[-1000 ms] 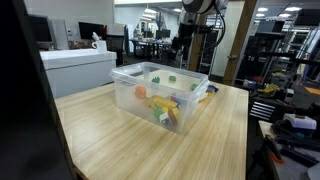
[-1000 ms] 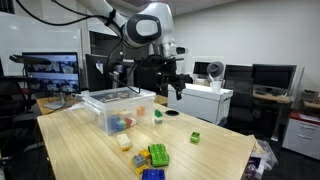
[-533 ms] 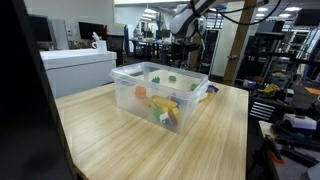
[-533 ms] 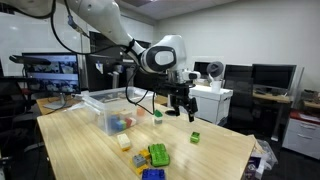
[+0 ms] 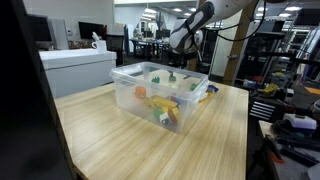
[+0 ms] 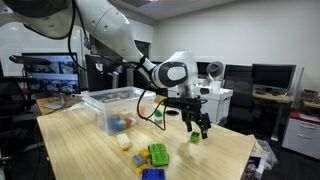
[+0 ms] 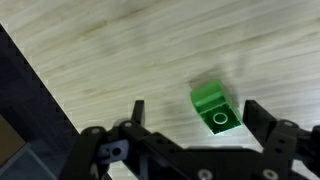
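The green block [image 6: 195,137] [image 7: 215,107] is nearer the finger on the right in the wrist view, so I will move my gripper toward that side and lower it over the block.
A small green block [image 7: 215,107] with one round stud lies on the wooden table [image 7: 120,60]. In the wrist view my gripper [image 7: 195,106] hangs open above it, and the block sits between the two black fingers [image 7: 138,108], nearer the right one. Nothing is held. In an exterior view the gripper [image 6: 197,124] points down just over the same green block [image 6: 195,137], to the right of the clear plastic bin [image 6: 112,104]. From the opposite side, only the arm [image 5: 190,22] shows behind the bin [image 5: 160,88]; the block is hidden there.
The bin holds several coloured blocks. Loose on the table near its front edge are a green and yellow cluster [image 6: 156,155], a pale yellow block [image 6: 125,142] and a blue one [image 6: 150,174]. A small green piece [image 6: 158,115] stands beside the bin. Desks and monitors surround the table.
The arm has swung away from the bin toward the table's open end and come down over the green block. The gripper has stayed open throughout.
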